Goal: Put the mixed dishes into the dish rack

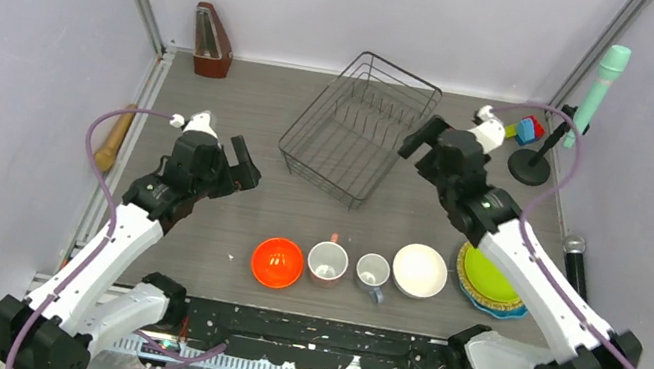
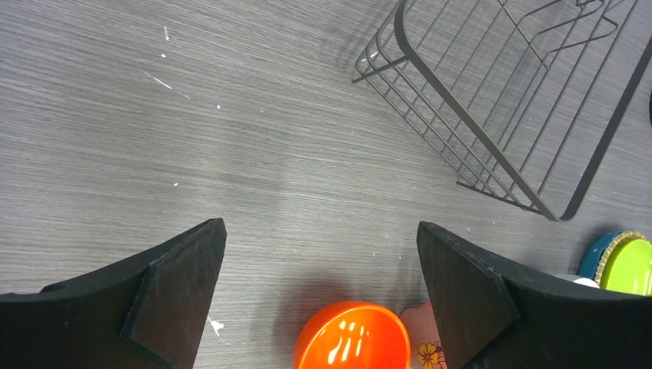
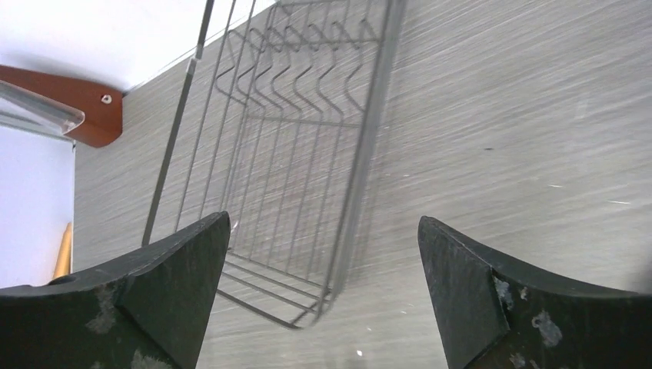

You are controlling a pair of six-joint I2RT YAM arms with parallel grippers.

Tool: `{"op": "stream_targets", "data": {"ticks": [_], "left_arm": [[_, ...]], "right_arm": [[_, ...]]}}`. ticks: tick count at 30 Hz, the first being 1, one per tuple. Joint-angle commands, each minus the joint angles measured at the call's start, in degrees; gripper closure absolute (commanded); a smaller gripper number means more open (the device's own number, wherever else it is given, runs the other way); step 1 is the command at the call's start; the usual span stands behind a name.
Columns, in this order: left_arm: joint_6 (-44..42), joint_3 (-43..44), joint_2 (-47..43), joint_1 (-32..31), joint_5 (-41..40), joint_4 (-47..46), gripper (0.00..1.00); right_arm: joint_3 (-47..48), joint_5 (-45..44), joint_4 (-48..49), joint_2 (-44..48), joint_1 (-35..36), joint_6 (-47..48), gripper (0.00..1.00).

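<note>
My left gripper lowers back and down toward the front row next, astride the orange bowl's rim (image 1: pixel 255 250) facing away from the pink mug (image 1: pixel 327 262). That side of the orange bowl is clear.
The black wire dish rack (image 1: pixel 360 128) stands empty at the back middle of the table; it also shows in the left wrist view (image 2: pixel 507 100) and the right wrist view (image 3: pixel 292 138). In a row near the front are the orange bowl (image 1: pixel 277 262), the pink mug (image 1: pixel 327 262), the grey mug (image 1: pixel 372 273) and the white bowl (image 1: pixel 419 270). The stacked plates (image 1: pixel 489 279), lime-green on top, lie at the right. My left gripper (image 1: pixel 244 162) is open and empty, left of the rack. My right gripper (image 1: pixel 415 137) is open and empty, beside the rack's right side.
A brown metronome (image 1: pixel 211 40) stands at the back left. A wooden rolling pin (image 1: pixel 114 136) lies by the left wall. Toy blocks (image 1: pixel 525 130), a green microphone on a stand (image 1: pixel 593 89) and a black microphone (image 1: pixel 576 261) are at the right.
</note>
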State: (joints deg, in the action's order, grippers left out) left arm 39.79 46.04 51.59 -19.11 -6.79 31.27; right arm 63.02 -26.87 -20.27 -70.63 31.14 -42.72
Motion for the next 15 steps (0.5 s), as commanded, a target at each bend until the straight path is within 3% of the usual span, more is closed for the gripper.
{"op": "stream_targets", "data": {"ticks": [1, 9, 15], "left_arm": [[-1.27, -0.44, -2.09, 0.22, 0.79, 0.15, 0.01], [-5.52, -1.44, -3.21, 0.22, 5.31, 0.67, 0.01], [-7.79, -1.39, -2.32, 0.22, 8.98, 2.33, 0.01]], "right_arm": [[-2.62, 1.88, -10.25, 7.14, -3.16, 4.68, 0.01], [-2.65, 4.77, -21.4, 14.75, -8.08, 5.74, 0.0], [-0.04, -0.93, -35.58, 16.83, -11.17, -0.16, 0.0]]}}
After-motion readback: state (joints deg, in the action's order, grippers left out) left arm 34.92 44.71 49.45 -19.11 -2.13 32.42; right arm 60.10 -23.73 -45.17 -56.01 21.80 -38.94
